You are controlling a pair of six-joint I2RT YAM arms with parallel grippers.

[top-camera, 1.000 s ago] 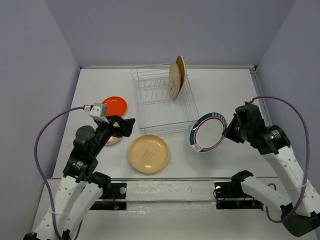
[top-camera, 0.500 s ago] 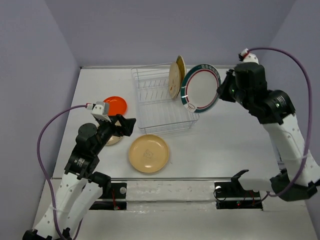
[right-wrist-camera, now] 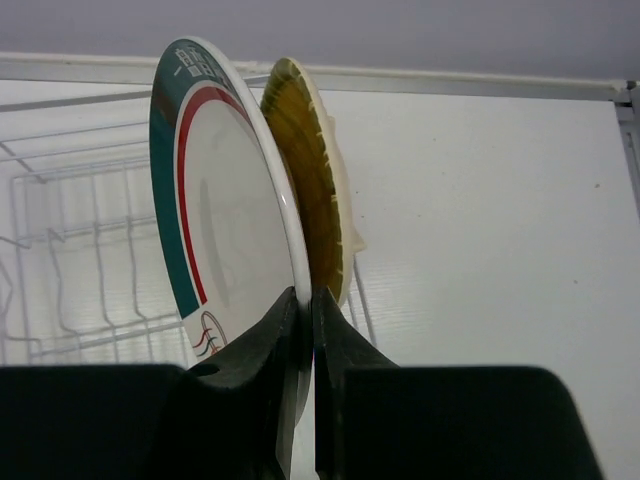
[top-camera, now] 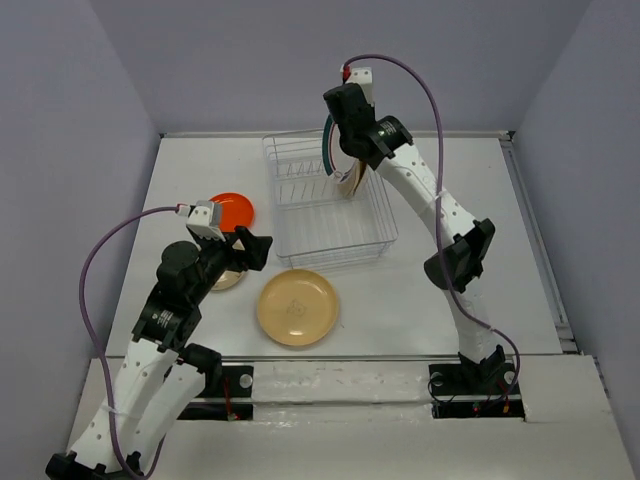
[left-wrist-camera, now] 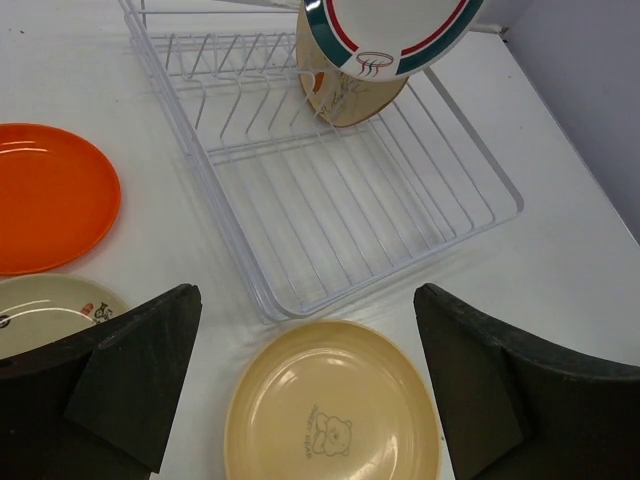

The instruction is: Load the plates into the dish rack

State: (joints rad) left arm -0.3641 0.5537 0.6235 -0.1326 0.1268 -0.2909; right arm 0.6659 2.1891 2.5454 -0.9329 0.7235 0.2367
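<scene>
The right gripper carries the white plate down and to the left in the top view onto the dish rack's wires beside the cream plate next.
The white wire dish rack stands at the back middle. Two plates stand upright in it, a cream one and a ribbed yellow-green one. My right gripper is shut on the rim of the white plate with the teal rim. It holds the plate upright over the rack's back prongs, right beside the cream plate. My left gripper is open and empty above the tan-yellow plate.
The orange plate lies left of the rack. The small beige plate lies in front of it, partly under my left gripper. The tan-yellow plate lies just in front of the rack's near rim.
My right arm has swung the teal-rimmed plate from the table right of the rack up and left to the rack's back, beside the standing plates. My left arm has barely moved.
</scene>
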